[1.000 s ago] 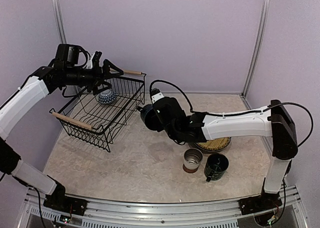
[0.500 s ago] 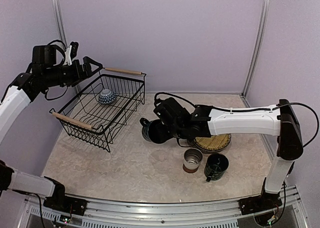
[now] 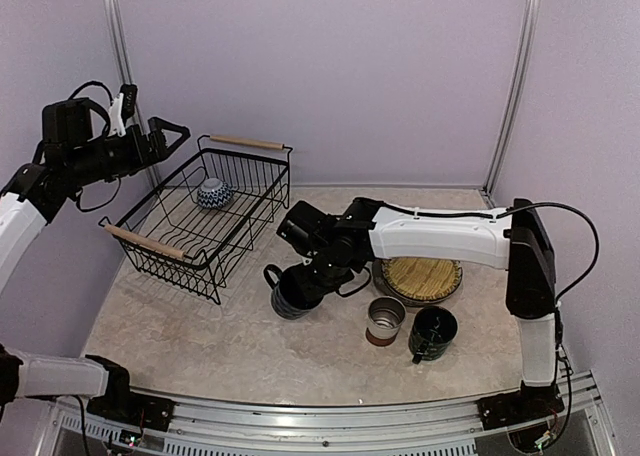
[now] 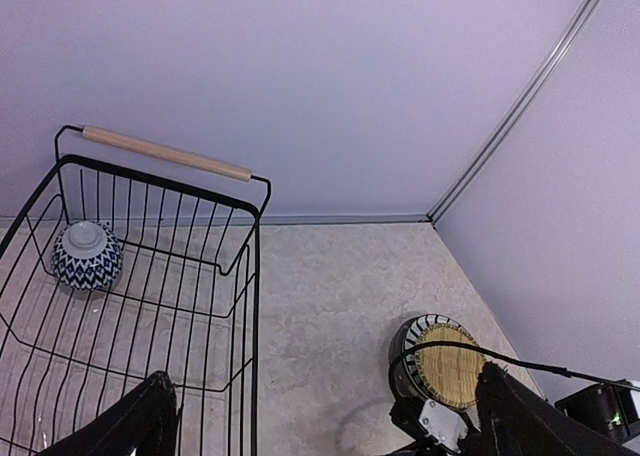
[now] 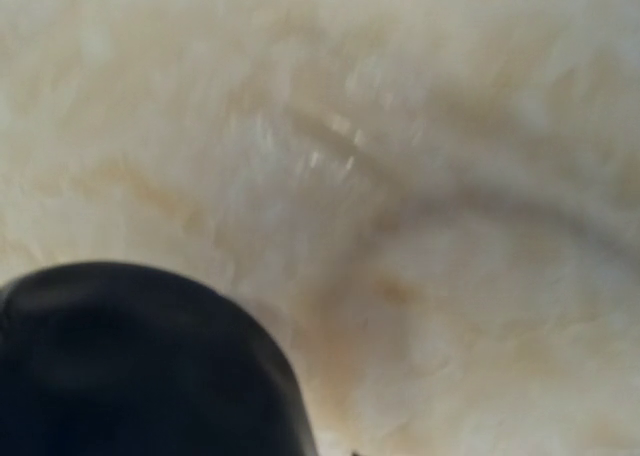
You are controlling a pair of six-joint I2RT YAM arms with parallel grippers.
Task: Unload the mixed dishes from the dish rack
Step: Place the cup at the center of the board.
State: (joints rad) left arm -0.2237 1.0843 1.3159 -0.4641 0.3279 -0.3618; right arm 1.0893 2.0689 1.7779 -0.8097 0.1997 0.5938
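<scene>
The right gripper draws the mug back next, lowers it onto bare tabletop (image 3: pixel 333 345) beside the grey cup and releases its rim, since that tabletop lies below and back.
The dish rack (image 3: pixel 190 238) is a black wire basket with wooden handles at the table's left. It holds one small blue-and-white patterned bowl (image 3: pixel 213 192), which also shows in the left wrist view (image 4: pixel 87 254). My left gripper (image 3: pixel 167 140) is open and empty, high above the rack's far-left corner. My right gripper (image 3: pixel 312 268) is shut on the rim of the dark blue mug (image 3: pixel 290 294), which is low over the table, right of the rack. The mug fills the lower left of the right wrist view (image 5: pixel 130 366); my fingers are hidden there.
A stack of plates with the straw plate (image 3: pixel 424 276) on top lies at the right, also in the left wrist view (image 4: pixel 447 362). The grey brown-based cup (image 3: pixel 385 319) and the dark green mug (image 3: pixel 433 333) stand in front of it.
My right arm has carried the dark blue mug from beside the rack down and forward to the table. My left arm has pulled back to the left, away from the rack.
</scene>
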